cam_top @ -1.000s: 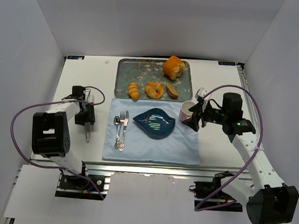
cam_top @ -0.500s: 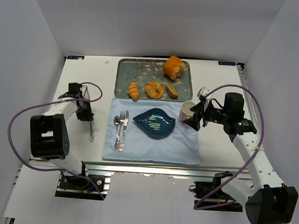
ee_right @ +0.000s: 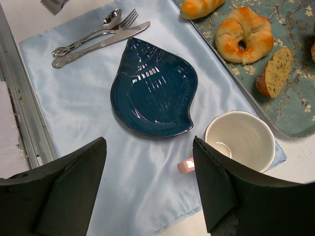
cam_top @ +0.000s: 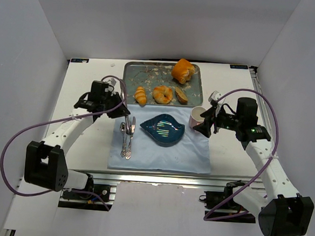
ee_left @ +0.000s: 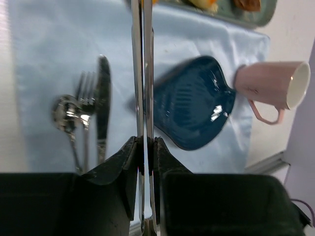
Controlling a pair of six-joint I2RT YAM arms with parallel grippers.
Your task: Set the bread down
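Note:
The shut tongs [ee_left: 142,73] still point beside the small roll, so my left gripper should move down and to the right in the top view, toward the roll.
Several breads lie on the grey-green tray [cam_top: 129,73] at the back: a large orange roll [cam_top: 182,71], a small roll [cam_top: 140,96], a ring-shaped bun [cam_top: 162,94] and a brown slice [cam_top: 181,95]. A blue shell-shaped plate [cam_top: 163,129] sits empty on the light blue cloth [cam_top: 160,153]. My left gripper [cam_top: 122,111] is shut on metal tongs [ee_left: 142,73], which point over the cloth between the cutlery [ee_left: 83,110] and the plate [ee_left: 189,105]. My right gripper [cam_top: 205,124] is open and empty beside the pink mug [cam_top: 197,117]; its wrist view shows the plate [ee_right: 152,88] and the bun [ee_right: 244,33].
A spoon, fork and knife [cam_top: 126,137] lie left of the plate on the cloth. The pink mug [ee_right: 240,140] stands at the cloth's right edge, close to my right fingers [ee_right: 216,187]. White walls enclose the table on three sides.
My left arm has swung from the table's left side to the right, carrying the tongs over the cutlery and toward the tray. The right arm has barely moved.

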